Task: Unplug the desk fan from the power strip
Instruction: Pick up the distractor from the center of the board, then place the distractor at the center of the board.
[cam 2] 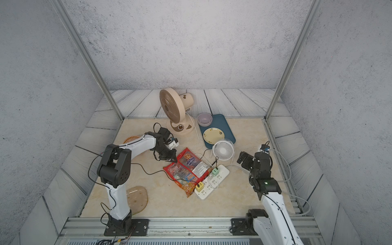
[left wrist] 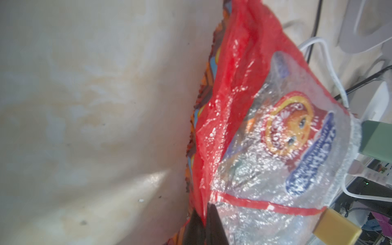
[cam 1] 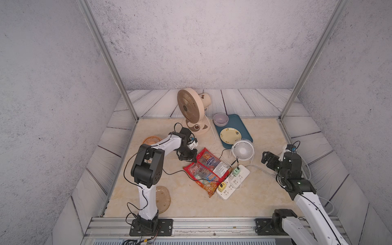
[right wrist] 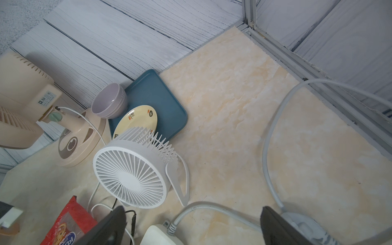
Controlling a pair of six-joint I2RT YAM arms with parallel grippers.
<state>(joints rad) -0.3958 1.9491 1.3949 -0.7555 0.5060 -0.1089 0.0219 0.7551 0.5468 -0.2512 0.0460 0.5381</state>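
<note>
The bag (cam 1: pixel 206 169) covers the white cord, so my left gripper must next carry it up and outward and release it on the tabletop beside the desk fan.
The white power strip (cam 1: pixel 231 185) (cam 2: pixel 212 182) (right wrist: pixel 157 235) lies right of centre, with a green adapter (cam 1: pixel 236 171) (left wrist: pixel 375 137) and a yellow adapter (cam 1: pixel 222 187) (left wrist: pixel 337 229) plugged in. A red snack bag (cam 1: pixel 206 169) (cam 2: pixel 188 169) (left wrist: pixel 265 127) covers its left edge. My left gripper (cam 1: pixel 192 160) (cam 2: pixel 174 160) (left wrist: pixel 206 212) is shut on the middle of the bag's far-left edge. The beige desk fan (cam 1: pixel 191 110) (cam 2: pixel 171 106) (right wrist: pixel 19 101) stands at the back, its white cord running under the bag. My right gripper (cam 1: pixel 266 158) (cam 2: pixel 241 158) (right wrist: pixel 193 210) hangs open, right of the strip.
A small white fan (cam 1: pixel 242 150) (right wrist: pixel 131 174) stands behind the strip, a black cable running to the green adapter. Behind it, a blue tray (cam 1: pixel 239 123) holds a bowl (cam 1: pixel 220 119) and a plate (cam 1: pixel 230 135). The strip's thick cable (cam 1: pixel 261 168) trails right. An amber dish (cam 1: pixel 164 199) lies near the left arm's base.
</note>
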